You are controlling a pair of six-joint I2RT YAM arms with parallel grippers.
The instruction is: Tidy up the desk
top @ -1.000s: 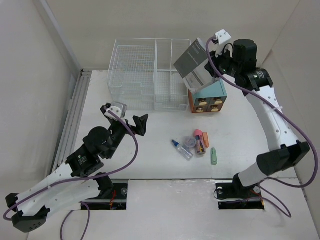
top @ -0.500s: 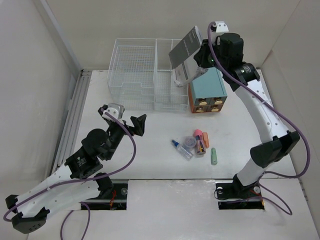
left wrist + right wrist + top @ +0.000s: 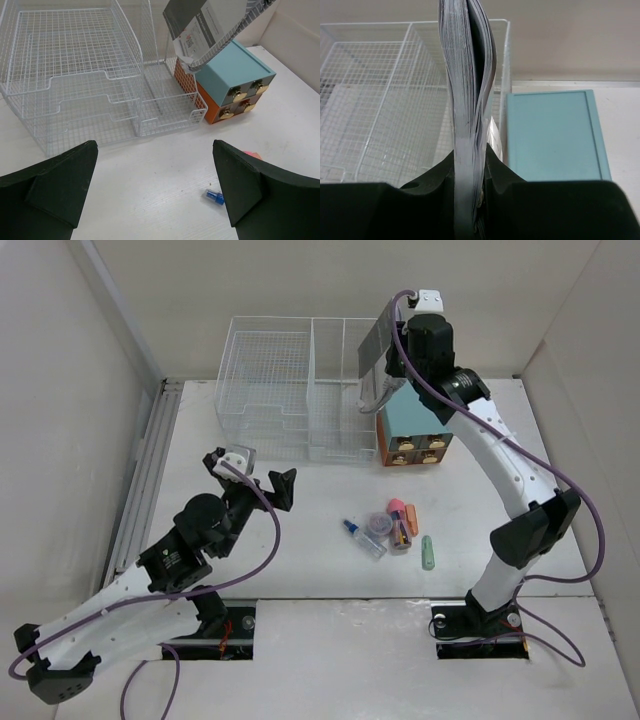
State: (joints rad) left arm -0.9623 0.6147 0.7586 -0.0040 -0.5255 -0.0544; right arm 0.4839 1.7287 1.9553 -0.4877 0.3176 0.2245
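Observation:
The booklet still hangs high by the basket's side beside the drawer box, so my right gripper will next move toward the basket's divider and down to lower it into the basket's section [image 3: 342,408] [image 3: 441,136].
The white desk [image 3: 300,565] carries a white wire-mesh basket [image 3: 268,390] at the back. My right gripper [image 3: 388,368] is shut on a grey-covered booklet [image 3: 371,348] and holds it upright, edge-on, over the basket's right compartment [image 3: 342,410]. The right wrist view shows the booklet's [image 3: 467,75] page edges pinched between the jaws of that gripper [image 3: 470,160]. My left gripper [image 3: 250,475] hangs open above the bare desk [image 3: 150,190] in front of the basket [image 3: 75,75], with nothing between the jaws of the gripper [image 3: 154,150]. The booklet [image 3: 210,22] also shows at top right there.
A teal drawer box [image 3: 420,425] with an orange front stands right of the basket, just below the booklet. A small blue-capped bottle [image 3: 362,538], pink and orange bits [image 3: 398,512] and a green piece [image 3: 427,552] lie mid-desk. A grooved rail [image 3: 145,475] runs along the left edge.
The right arm has swung the booklet left, from above the drawer box to over the basket's right compartment, turning it edge-on. The left arm has barely shifted.

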